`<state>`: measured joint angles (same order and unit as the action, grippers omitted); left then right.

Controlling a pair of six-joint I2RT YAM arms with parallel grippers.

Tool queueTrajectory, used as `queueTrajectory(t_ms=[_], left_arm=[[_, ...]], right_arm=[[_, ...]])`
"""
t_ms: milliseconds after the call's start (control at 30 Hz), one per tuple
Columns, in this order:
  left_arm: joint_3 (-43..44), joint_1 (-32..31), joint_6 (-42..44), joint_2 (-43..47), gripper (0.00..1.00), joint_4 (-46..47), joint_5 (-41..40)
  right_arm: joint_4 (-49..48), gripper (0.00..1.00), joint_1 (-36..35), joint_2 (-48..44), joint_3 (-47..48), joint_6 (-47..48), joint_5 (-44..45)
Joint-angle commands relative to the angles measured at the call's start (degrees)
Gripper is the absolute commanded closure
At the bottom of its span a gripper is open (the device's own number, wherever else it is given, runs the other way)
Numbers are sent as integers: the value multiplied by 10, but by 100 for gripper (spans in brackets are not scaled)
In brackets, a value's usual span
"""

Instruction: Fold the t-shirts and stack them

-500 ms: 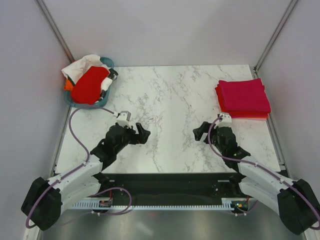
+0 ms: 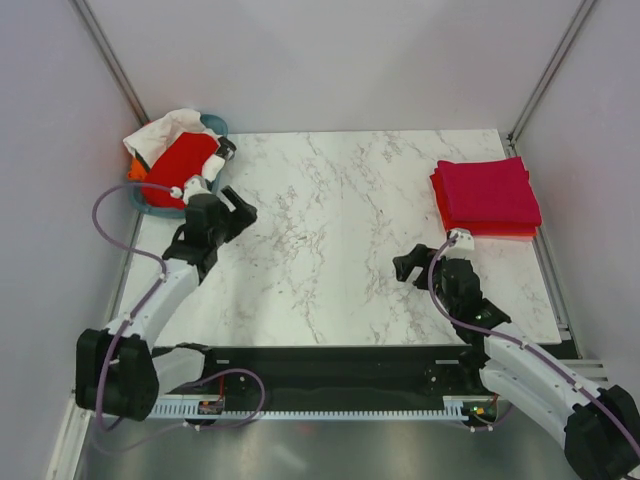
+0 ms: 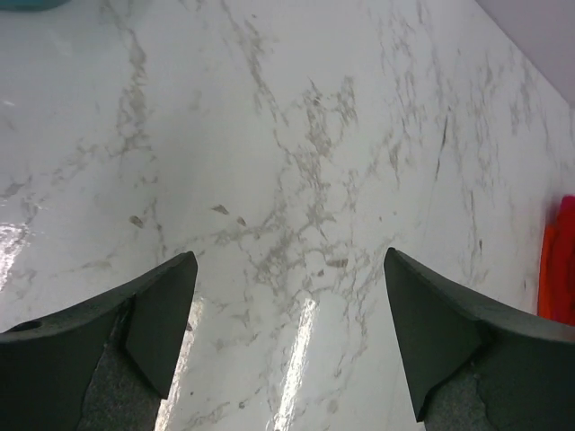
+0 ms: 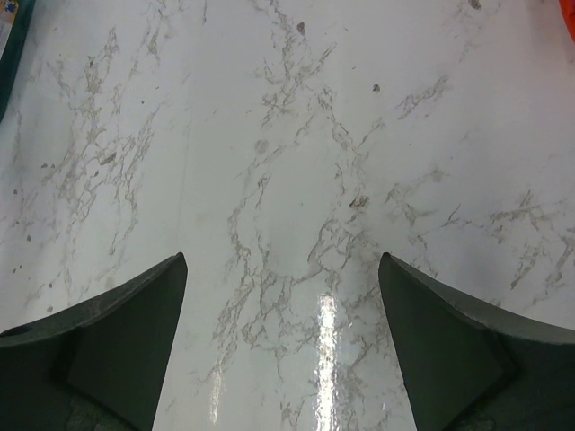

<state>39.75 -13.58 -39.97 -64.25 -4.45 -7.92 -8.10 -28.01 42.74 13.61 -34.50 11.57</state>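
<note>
The left gripper moves outward over the teal basket and down onto the bright red shirt (image 2: 192, 160) next, which lies uppermost there, to the gripper's left in the top view.
A folded stack of t-shirts (image 2: 486, 195) lies at the table's far right, crimson-pink on top with red and orange edges below. Its edge shows at the right of the left wrist view (image 3: 561, 269). Unfolded shirts fill the teal basket (image 2: 215, 127) at the far left: a bright red one (image 2: 178, 165), a white one (image 2: 162, 130) and an orange bit (image 2: 135, 172). My left gripper (image 2: 238, 207) (image 3: 287, 269) is open and empty, over bare marble just right of the basket. My right gripper (image 2: 405, 267) (image 4: 281, 269) is open and empty, over bare marble left of the stack.
The marble table (image 2: 340, 220) is walled by white panels on the left, back and right. A black object (image 2: 226, 148) sits at the basket's right rim. The basket's rim shows at the top left of the left wrist view (image 3: 27, 4).
My left arm has swung left and back, from mid-table to beside the basket. My right gripper has shifted slightly nearer. Both stay open and empty.
</note>
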Motion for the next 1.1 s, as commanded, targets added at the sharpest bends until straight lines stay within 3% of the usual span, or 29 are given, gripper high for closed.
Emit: queueTrajectory(t_ms=[0,200,433,767,967,1000,1033,1067], left_arm=[[89,64,-68,-56,9,-21,20],[235,124,-96,-191,18,-90,-48],[359,135,-32,-284,31,-126,-155],[434,155,6,-371,32,-127,-198],[480,166,14,-460,32,-133,-164],[486,167,14,-470,38,-135,-157],[492,169,14,-478,59,-137,-150],[501,171,14,-485,68,-139,-142]], right_arm=[[10,4,-1,-6,6,2,-18],[9,4,-1,-53,-7,-7,-34],[25,4,-1,-115,-17,3,-36],[25,4,-1,-115,-19,8,-41],[19,4,-1,-109,-20,11,-42],[19,4,-1,-108,-20,12,-41],[20,4,-1,-108,-20,14,-41],[20,4,-1,-109,-20,14,-40]])
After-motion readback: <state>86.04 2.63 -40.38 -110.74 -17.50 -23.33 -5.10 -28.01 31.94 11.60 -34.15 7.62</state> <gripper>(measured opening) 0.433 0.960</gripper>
